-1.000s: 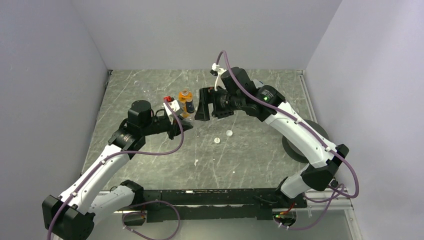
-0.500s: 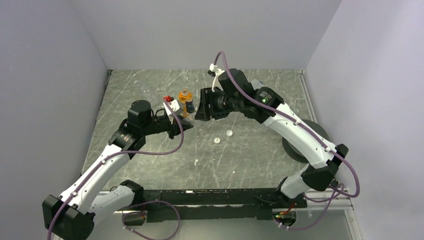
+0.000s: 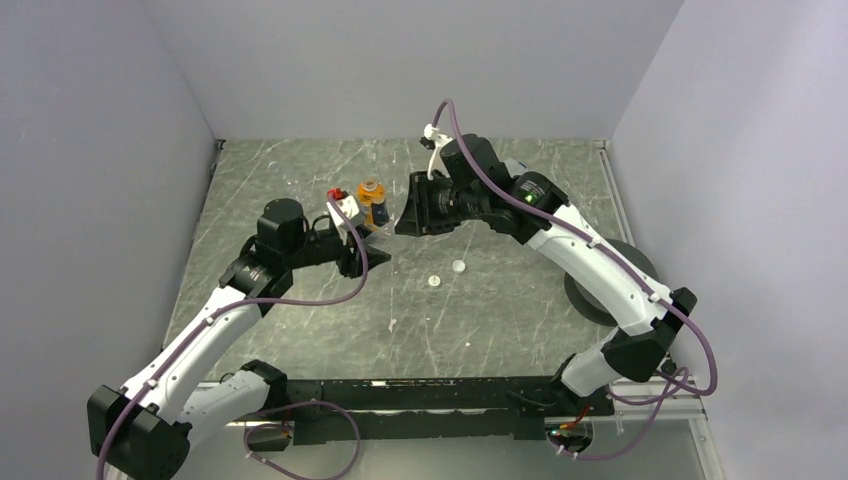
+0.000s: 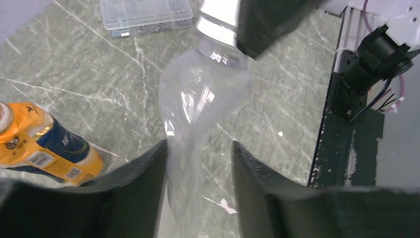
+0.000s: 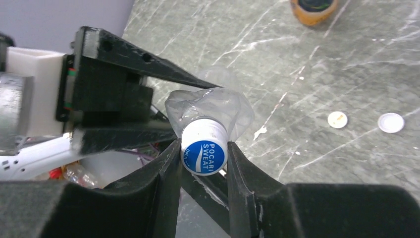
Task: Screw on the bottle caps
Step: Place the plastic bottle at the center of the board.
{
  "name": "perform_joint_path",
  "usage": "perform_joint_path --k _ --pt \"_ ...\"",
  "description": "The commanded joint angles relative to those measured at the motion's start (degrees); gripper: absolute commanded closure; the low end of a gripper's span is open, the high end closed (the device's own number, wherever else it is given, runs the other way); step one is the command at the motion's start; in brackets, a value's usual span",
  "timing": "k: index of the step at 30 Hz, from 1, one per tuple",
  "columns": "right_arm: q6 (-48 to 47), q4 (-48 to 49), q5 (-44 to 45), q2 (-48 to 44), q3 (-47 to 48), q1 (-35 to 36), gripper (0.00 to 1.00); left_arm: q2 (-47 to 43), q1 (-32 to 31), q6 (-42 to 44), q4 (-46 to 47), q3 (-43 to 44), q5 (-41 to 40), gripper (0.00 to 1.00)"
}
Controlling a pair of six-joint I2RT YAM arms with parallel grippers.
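The tabletop by the clear box lies below, to the gripper's right in the top view, so next my right gripper will go sideways and down to release the cap.
A clear, crumpled bottle (image 4: 205, 94) lies between the fingers of my left gripper (image 4: 199, 146), which is open: the bottle rests against the left finger, with a gap on the right. My right gripper (image 5: 203, 148) is shut on a white cap with a blue top (image 5: 204, 145) that sits on this bottle's neck. From above, the two grippers (image 3: 370, 245) (image 3: 405, 215) meet above the table's middle. The orange bottle (image 3: 373, 200) (image 4: 44, 144) stands just behind them. Two loose white caps (image 3: 458, 266) (image 3: 434, 281) lie on the table.
A flat clear box (image 4: 146, 15) with small parts lies beyond the bottle. A large black disc (image 3: 583, 295) sits at the right under the right arm. Grey walls close in the marble table (image 3: 300, 180) on three sides.
My left gripper's jaws have opened off the clear bottle. My right gripper's jaws have closed in onto the blue-topped cap.
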Motion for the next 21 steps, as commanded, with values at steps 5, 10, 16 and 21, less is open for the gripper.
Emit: perform_joint_path --k 5,10,16,21 --pt "-2.6 -1.8 4.3 -3.8 -2.2 -7.3 0.91 -0.3 0.0 -3.7 0.5 1.2 -2.2 0.01" --pt "-4.9 -3.7 8.2 -6.1 -6.0 -14.9 0.91 -0.6 0.0 -4.3 -1.1 2.3 -4.7 0.01" --pt "-7.8 -3.8 15.7 -5.9 -10.2 -21.5 0.92 -0.5 0.0 -5.5 -1.8 3.0 -8.1 0.0" --pt "-9.6 -1.6 20.3 -3.2 -11.8 -24.4 0.92 -0.3 0.0 -8.0 -2.3 2.5 -12.0 0.0"
